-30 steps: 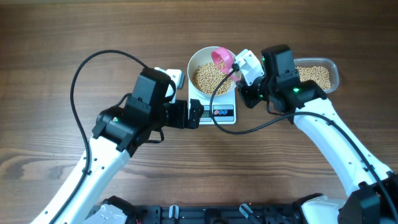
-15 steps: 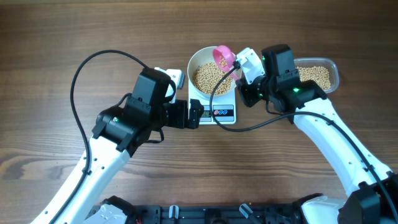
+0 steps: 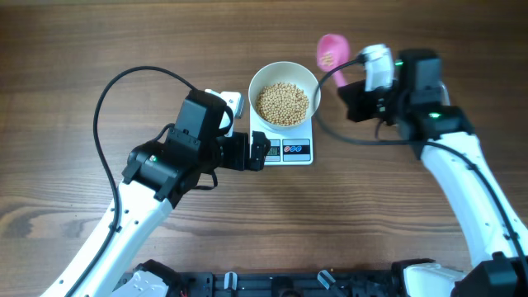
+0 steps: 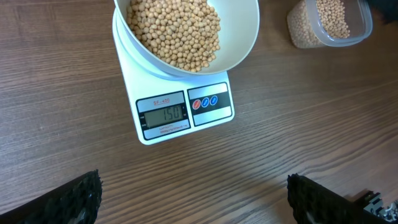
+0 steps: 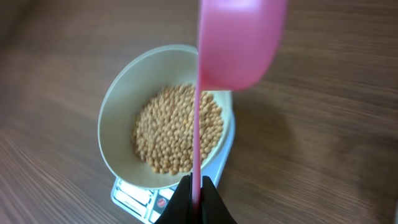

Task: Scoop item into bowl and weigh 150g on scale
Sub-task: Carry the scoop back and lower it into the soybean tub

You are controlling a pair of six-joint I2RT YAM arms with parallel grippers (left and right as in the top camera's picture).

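The right gripper carries the pink scoop away from the bowl and down onto the tub's beans next, since the scale's display [image 4: 163, 114] shows the wanted weight.
The white bowl [image 3: 262, 76] holds tan beans [image 3: 282, 102] and stands on the white scale [image 3: 297, 150]. In the left wrist view the scale's display [image 4: 163, 114] reads 150. My right gripper [image 3: 353, 92] is shut on the thin handle of a pink scoop [image 3: 330, 51]. The scoop hangs over bare table, behind and to the right of the bowl, with a few beans in it. From the right wrist, the scoop [image 5: 239, 43] is above the gripper [image 5: 196, 193] and the bowl [image 5: 118, 130] is lower left. My left gripper [image 3: 261, 153] stands open just left of the scale, empty.
A clear plastic tub [image 4: 329, 25] of more beans sits right of the bowl in the left wrist view; from overhead my right arm covers it. A black cable [image 3: 107, 91] loops over the table at the left. Bare wooden tabletop [image 3: 462, 33] lies around the scale.
My right gripper has carried the pink scoop from above the bowl's right rim to the right and back, off the bowl. The left arm has not moved.
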